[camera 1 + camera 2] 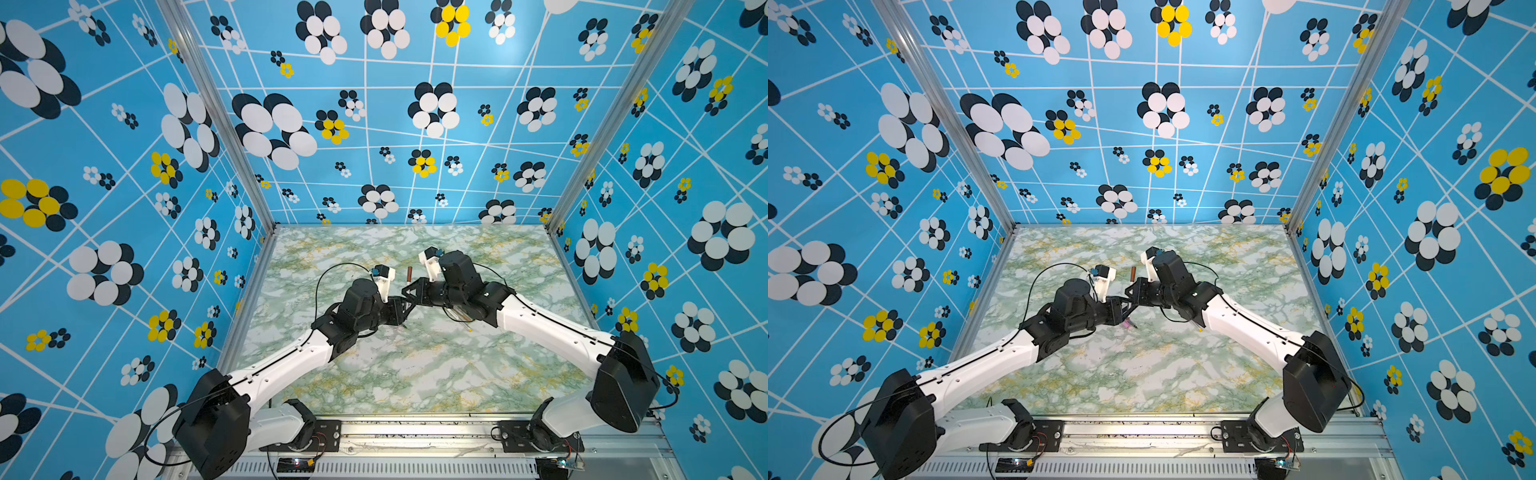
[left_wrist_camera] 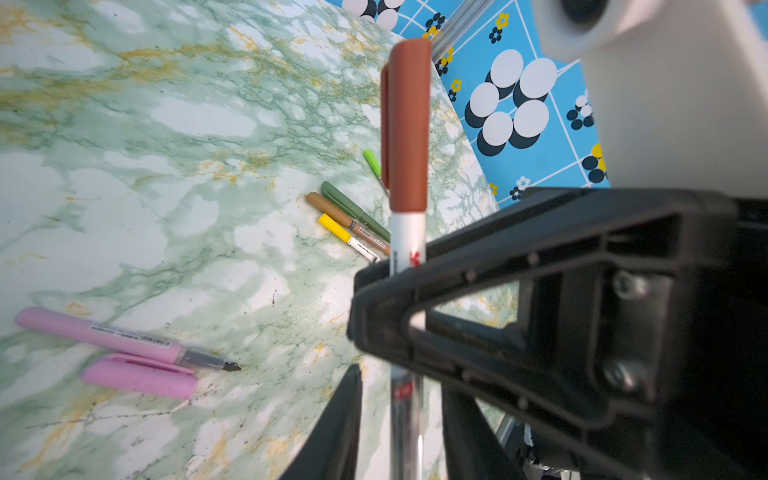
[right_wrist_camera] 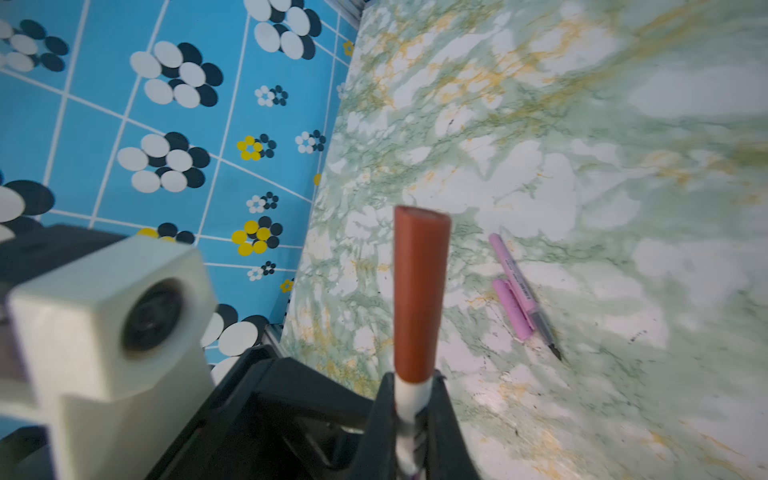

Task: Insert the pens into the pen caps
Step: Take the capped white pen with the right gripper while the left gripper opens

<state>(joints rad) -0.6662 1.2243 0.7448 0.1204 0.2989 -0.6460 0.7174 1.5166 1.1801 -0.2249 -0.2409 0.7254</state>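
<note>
The white pen has its brown cap on, so my right gripper should tip down, go lower and release the pen below on the tabletop (image 1: 444, 321) beside the yellow pen.
A white pen with a brown cap (image 1: 409, 274) (image 1: 1133, 274) on it is held level above the table's middle, the cap pointing to the back. My right gripper (image 3: 412, 386) (image 1: 406, 289) is shut on its white barrel (image 3: 409, 392) just below the cap (image 3: 419, 291). My left gripper (image 2: 401, 382) (image 1: 408, 308) is open around the lower barrel (image 2: 406, 415), with a gap on each side. An uncapped pink pen (image 2: 104, 336) (image 3: 515, 274) lies on the table beside its pink cap (image 2: 139, 376) (image 3: 513, 309). Several capped pens lie together: yellow (image 2: 334, 227), tan (image 2: 328, 210), dark green (image 2: 345, 201) and light green (image 2: 372, 163).
The marble-patterned table (image 1: 415, 374) is walled on three sides by blue flowered panels (image 1: 374, 124). The group of capped pens lies partly under my right arm (image 1: 463, 320). The pink pen (image 1: 1128, 322) shows just below my left gripper in a top view.
</note>
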